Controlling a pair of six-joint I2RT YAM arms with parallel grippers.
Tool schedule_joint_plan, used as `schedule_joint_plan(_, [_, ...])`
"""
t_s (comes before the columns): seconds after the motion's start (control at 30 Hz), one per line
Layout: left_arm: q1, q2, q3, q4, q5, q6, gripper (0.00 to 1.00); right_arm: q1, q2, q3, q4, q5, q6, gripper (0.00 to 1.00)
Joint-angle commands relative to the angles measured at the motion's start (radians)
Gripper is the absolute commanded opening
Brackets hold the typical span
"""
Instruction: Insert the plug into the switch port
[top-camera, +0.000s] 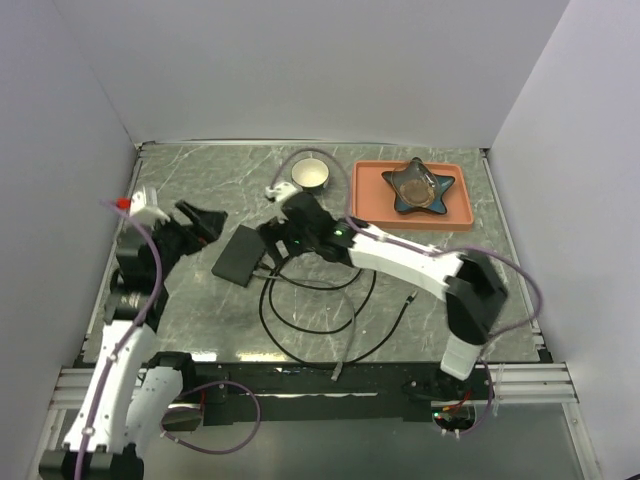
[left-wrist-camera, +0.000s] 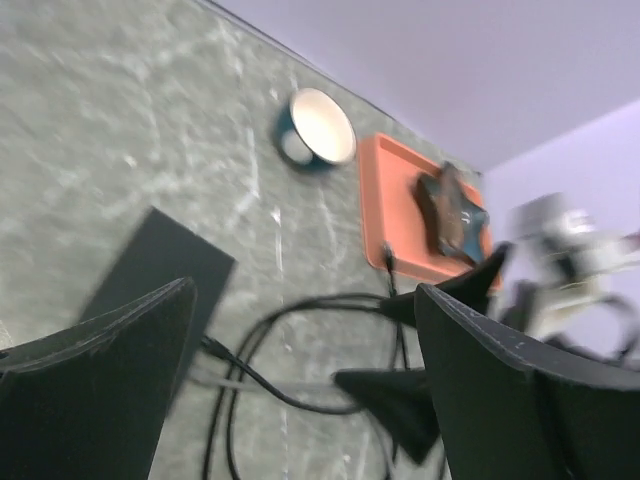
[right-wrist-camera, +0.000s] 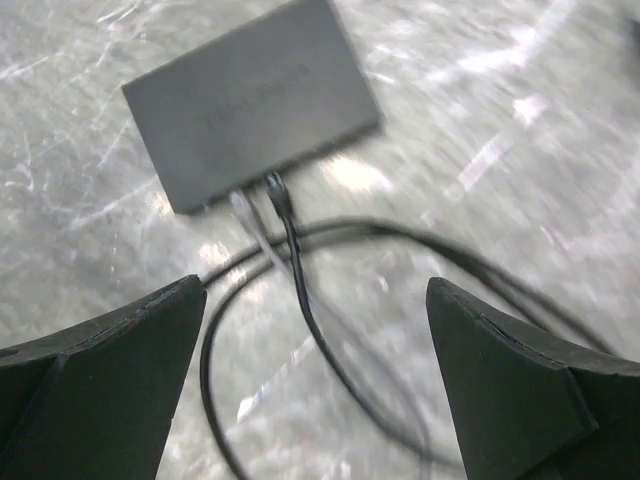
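The right gripper will next swing back and to the right in the top view, then go down onto the loose plug of the black cable, because the plug is apart from the switch (top-camera: 238, 256).
The black switch (top-camera: 238, 256) lies flat on the marble table. In the right wrist view a black plug (right-wrist-camera: 275, 186) sits at the near edge of the switch (right-wrist-camera: 250, 100), with a grey plug (right-wrist-camera: 240, 206) beside it. Its black cable (right-wrist-camera: 320, 330) runs back between my fingers. My right gripper (right-wrist-camera: 315, 290) hovers open just right of the switch, holding nothing. My left gripper (top-camera: 200, 220) stands open up and left of the switch, also holding nothing. From the left wrist I see the switch (left-wrist-camera: 160, 265), the plug (left-wrist-camera: 215, 348) and my left gripper (left-wrist-camera: 305, 290).
Black cable loops (top-camera: 310, 310) spread in front of the switch, and a grey cable end (top-camera: 338, 375) lies near the front edge. A white bowl (top-camera: 311, 174) stands at the back. To its right an orange tray (top-camera: 370, 205) holds a dark star-shaped dish (top-camera: 420, 187).
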Motion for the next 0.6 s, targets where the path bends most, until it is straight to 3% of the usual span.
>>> schedule_joint_plan(0.0, [-0.006, -0.121, -0.241, 0.052, 0.116, -0.173, 0.96, 0.007, -0.220, -0.159, -0.018, 0.142, 0.148, 0.99])
schedule_joint_plan(0.1, [-0.007, -0.230, -0.404, 0.119, 0.098, -0.213, 0.96, 0.002, -0.337, -0.311, -0.059, 0.282, 0.239, 0.99])
schedule_joint_plan(0.27, [-0.007, -0.154, -0.294, 0.004, 0.088, -0.110, 0.96, -0.022, -0.461, -0.459, -0.227, 0.487, 0.389, 0.99])
schedule_joint_plan(0.47, [-0.007, -0.093, -0.355, 0.102, 0.145, -0.144, 0.96, -0.080, -0.547, -0.531, -0.341, 0.509, 0.582, 0.99])
schedule_joint_plan(0.57, [-0.007, -0.063, -0.335, 0.072, 0.136, -0.124, 0.96, -0.129, -0.563, -0.546, -0.381, 0.506, 0.660, 0.99])
